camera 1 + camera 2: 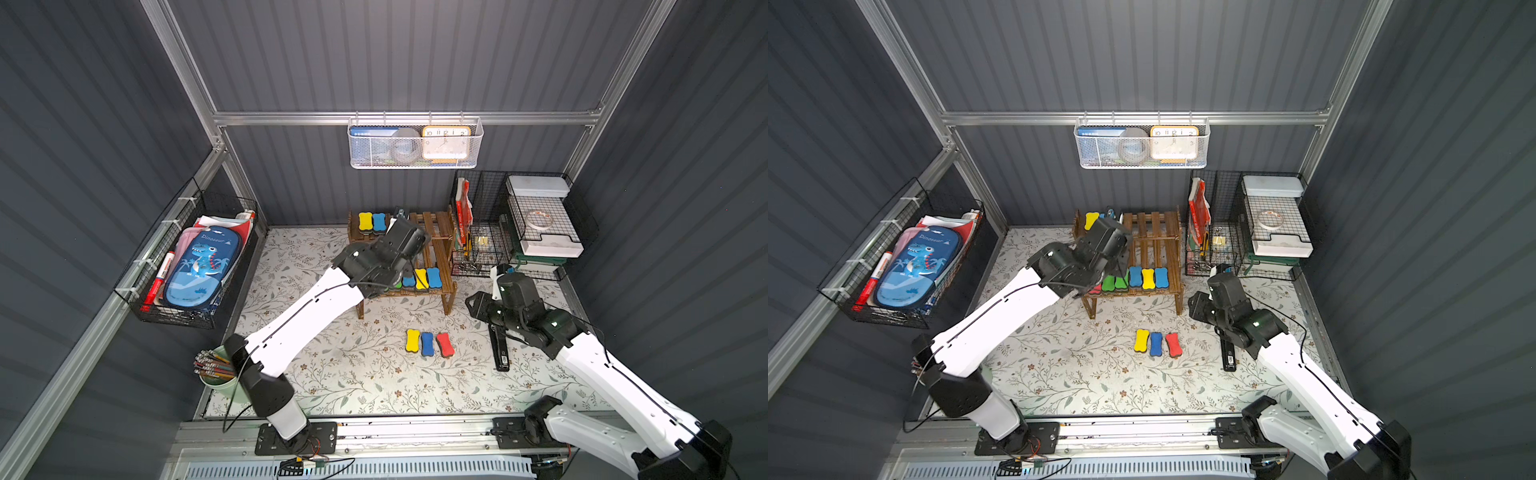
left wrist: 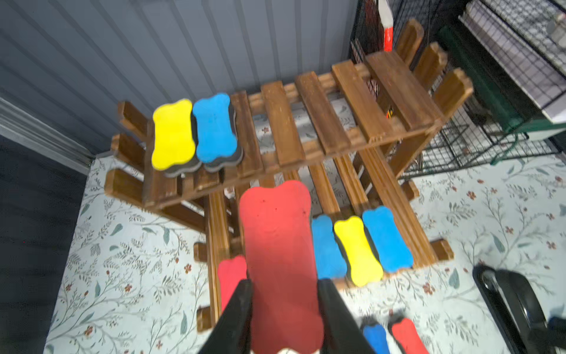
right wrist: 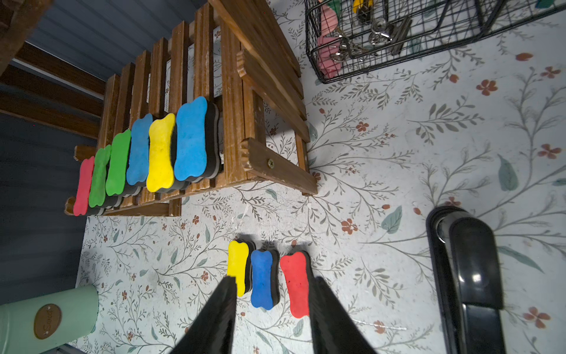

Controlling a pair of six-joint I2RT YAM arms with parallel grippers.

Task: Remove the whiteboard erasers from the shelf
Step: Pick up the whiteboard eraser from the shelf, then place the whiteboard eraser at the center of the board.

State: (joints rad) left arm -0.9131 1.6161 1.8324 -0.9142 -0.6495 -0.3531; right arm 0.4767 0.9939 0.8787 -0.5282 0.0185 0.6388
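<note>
The left gripper should carry the red eraser (image 2: 275, 233) back and down from the shelf and let it go on the tabletop beside the yellow eraser, whose free side has room.
The shelf (image 1: 436, 226) of dark wooden slats stands at the back of the table. Its upper tier bears a yellow eraser (image 2: 173, 135) and a blue eraser (image 2: 214, 128). A row of erasers (image 3: 159, 153) fills the lower tier: red, two green, blue, yellow, blue. My left gripper (image 2: 284, 283) is shut on a red eraser (image 2: 275, 233), held above the lower tier's left part. In the left wrist view it hides the green ones. Three erasers, yellow (image 1: 412, 340), blue (image 1: 427, 344) and red (image 1: 444, 345), lie on the table before the shelf. My right gripper (image 3: 274, 279) hangs open over them, holding nothing.
A black stapler (image 1: 500, 353) lies on the table under the right arm. The black wire-grid organiser (image 1: 519, 224) stands right of the shelf. A green pencil cup (image 1: 216, 374) is at the front left. A wire basket (image 1: 141, 266) and a white mesh basket (image 1: 415, 162) hang on the walls.
</note>
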